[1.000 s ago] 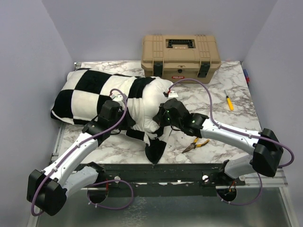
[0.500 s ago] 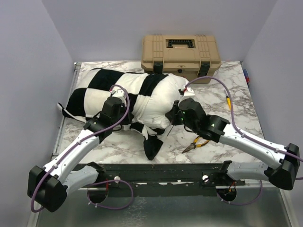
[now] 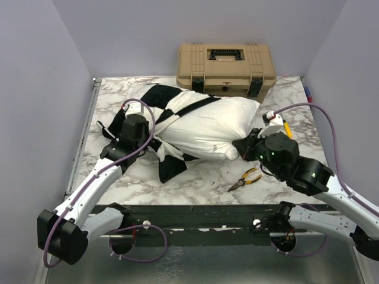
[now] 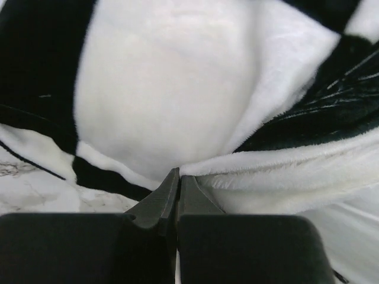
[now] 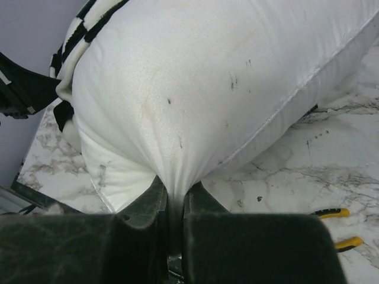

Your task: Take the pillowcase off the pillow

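The pinched white cloth is drawn taut above the table. My right gripper will next move down toward the checkered pillowcase and open on the pillow's near end (image 3: 230, 151) (image 5: 173, 180).
The plain white pillow (image 3: 210, 127) lies across the middle of the marble table, most of it bare. The black-and-white checkered pillowcase (image 3: 163, 118) is bunched over its left end. My right gripper (image 3: 243, 148) is shut on a pinch of the pillow's white cloth (image 5: 195, 106) at its right end. My left gripper (image 3: 149, 142) is shut on a fold of the pillowcase (image 4: 172, 100) at the left end. In the left wrist view the fingertips (image 4: 177, 180) meet on the plush white-and-black fabric.
A tan toolbox (image 3: 226, 68) stands at the back, close behind the pillow. Yellow-handled pliers (image 3: 244, 178) lie in front of the pillow near my right arm. A yellow screwdriver (image 3: 286, 126) lies at the right. Grey walls close in on both sides.
My right gripper has pulled the pillow to the right, and more bare white pillow has come out. My left gripper has moved back and left with the pillowcase, which is now more bunched.
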Motion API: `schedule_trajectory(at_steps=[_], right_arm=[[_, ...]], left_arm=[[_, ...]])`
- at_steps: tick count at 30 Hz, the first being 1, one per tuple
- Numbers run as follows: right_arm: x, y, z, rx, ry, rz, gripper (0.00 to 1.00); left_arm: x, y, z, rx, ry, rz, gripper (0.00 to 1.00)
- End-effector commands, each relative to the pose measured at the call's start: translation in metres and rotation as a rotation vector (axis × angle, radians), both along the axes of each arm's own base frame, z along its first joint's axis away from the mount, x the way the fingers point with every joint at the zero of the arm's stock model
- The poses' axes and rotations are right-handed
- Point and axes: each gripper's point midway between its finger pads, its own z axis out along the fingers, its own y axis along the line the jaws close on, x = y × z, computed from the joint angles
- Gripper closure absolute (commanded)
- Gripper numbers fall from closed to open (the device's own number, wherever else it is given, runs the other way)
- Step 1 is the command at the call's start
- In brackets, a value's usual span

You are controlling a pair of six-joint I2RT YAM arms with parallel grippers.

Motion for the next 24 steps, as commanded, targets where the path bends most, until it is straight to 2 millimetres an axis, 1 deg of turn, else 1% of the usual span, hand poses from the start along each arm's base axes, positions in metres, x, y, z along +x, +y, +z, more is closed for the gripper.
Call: schedule_trajectory(at_steps=[1,3,5,8,9,11,13,15,16,19,22,24], right_arm=[[0.002,-0.065,0.031,0.026,-0.133,-0.222,0.95],[-0.004,-0.062,0.024,0.041,-0.128,-0.181,0.95],[-0.009,-0.049,0.014,0.048,-0.112,-0.109,0.95],[-0.013,-0.022,-0.005,0.046,-0.068,0.011,0.95],[-0.016,-0.010,-0.013,0.039,-0.046,0.068,0.95],[-0.020,0.016,-0.031,0.004,0.016,0.180,0.95],[-0.025,0.037,-0.048,-0.032,0.083,0.279,0.95],[-0.029,0.052,-0.065,-0.086,0.156,0.347,0.95],[-0.029,0.055,-0.072,-0.119,0.190,0.362,0.95],[-0.027,0.061,-0.087,-0.191,0.255,0.386,0.91],[-0.030,0.069,-0.101,-0.246,0.316,0.433,0.87],[-0.031,0.073,-0.111,-0.275,0.362,0.450,0.85]], left_arm=[[-0.016,0.103,-0.010,0.247,0.027,0.389,1.00],[-0.016,0.100,-0.010,0.225,0.018,0.377,1.00],[-0.014,0.090,-0.011,0.194,0.018,0.324,1.00],[-0.010,0.070,-0.011,0.129,0.014,0.218,1.00],[-0.009,0.064,-0.009,0.108,0.010,0.188,0.97],[-0.009,0.053,-0.003,0.072,-0.005,0.140,0.82],[-0.008,0.047,0.008,0.039,-0.030,0.109,0.63],[-0.008,0.040,0.020,0.003,-0.057,0.081,0.45],[-0.008,0.036,0.027,-0.016,-0.070,0.069,0.39],[-0.007,0.026,0.047,-0.066,-0.107,0.032,0.30],[-0.002,0.016,0.067,-0.110,-0.137,-0.003,0.27],[0.004,0.007,0.079,-0.135,-0.149,-0.034,0.26]])
